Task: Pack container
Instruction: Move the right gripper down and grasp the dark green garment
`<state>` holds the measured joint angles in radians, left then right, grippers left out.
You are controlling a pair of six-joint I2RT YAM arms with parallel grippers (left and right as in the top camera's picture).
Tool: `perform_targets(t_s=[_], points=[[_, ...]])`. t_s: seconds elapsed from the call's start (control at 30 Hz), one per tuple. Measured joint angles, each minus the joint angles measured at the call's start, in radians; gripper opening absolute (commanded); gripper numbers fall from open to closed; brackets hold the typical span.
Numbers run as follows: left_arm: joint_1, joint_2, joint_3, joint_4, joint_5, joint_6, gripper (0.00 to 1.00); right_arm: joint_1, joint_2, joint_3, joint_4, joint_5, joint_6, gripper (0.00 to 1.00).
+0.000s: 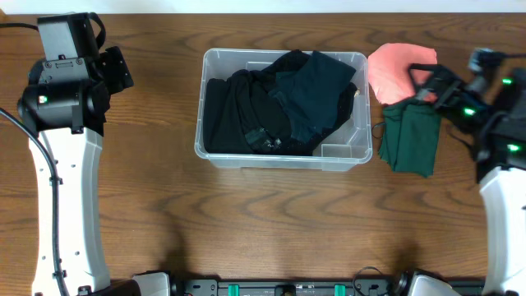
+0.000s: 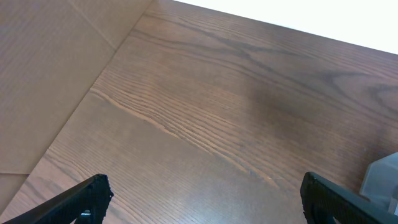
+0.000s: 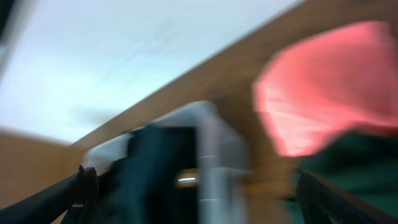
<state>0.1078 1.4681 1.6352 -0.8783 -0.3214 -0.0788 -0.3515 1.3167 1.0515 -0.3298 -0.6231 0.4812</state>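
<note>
The robot's right gripper should swing away from the container next, then lower onto the dark green garment's edge (image 1: pixel 436 141) farthest from the container.
The clear container (image 1: pixel 279 159) stands mid-table with black clothes (image 1: pixel 242 111) and a dark teal garment (image 1: pixel 316 90) inside. Just to its right a pink garment (image 1: pixel 394 66) and a dark green garment (image 1: pixel 411 140) lie on the wood. My right gripper (image 1: pixel 425 86) hovers open over where those two meet. Its blurred wrist view shows the container's wall (image 3: pixel 214 155), the pink garment (image 3: pixel 323 93), the green one (image 3: pixel 354 162), and nothing between the jaws of the right gripper (image 3: pixel 199 199). My left gripper (image 1: pixel 119 70) is far left, open and empty (image 2: pixel 205 199) over bare wood.
A corner of the container (image 2: pixel 382 177) shows at the right edge of the left wrist view. The table's back edge (image 2: pixel 267 25) runs behind the left gripper. Both arm bases stand at the front edge of the table, well in from the corners.
</note>
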Motion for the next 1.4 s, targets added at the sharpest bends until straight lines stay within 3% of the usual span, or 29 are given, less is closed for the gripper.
perform_targets(t_s=[0.27,0.47,0.63,1.1,1.17,1.4], points=[[0.0,0.0,0.0,0.0,0.0,0.0,0.98,-0.241,0.182,0.0,-0.11,0.053,-0.225,0.99],[0.0,0.0,0.0,0.0,0.0,0.0,0.98,-0.26,0.418,0.0,-0.156,0.044,-0.481,0.99],[0.0,0.0,0.0,0.0,0.0,0.0,0.98,-0.26,0.563,0.0,-0.147,-0.001,-0.605,0.99],[0.0,0.0,0.0,0.0,0.0,0.0,0.98,-0.255,0.636,0.029,-0.132,-0.165,-0.714,0.93],[0.0,0.0,0.0,0.0,0.0,0.0,0.98,-0.25,0.637,0.03,-0.15,-0.173,-0.723,0.86],[0.0,0.0,0.0,0.0,0.0,0.0,0.98,-0.234,0.64,0.018,-0.194,-0.194,-0.74,0.75]])
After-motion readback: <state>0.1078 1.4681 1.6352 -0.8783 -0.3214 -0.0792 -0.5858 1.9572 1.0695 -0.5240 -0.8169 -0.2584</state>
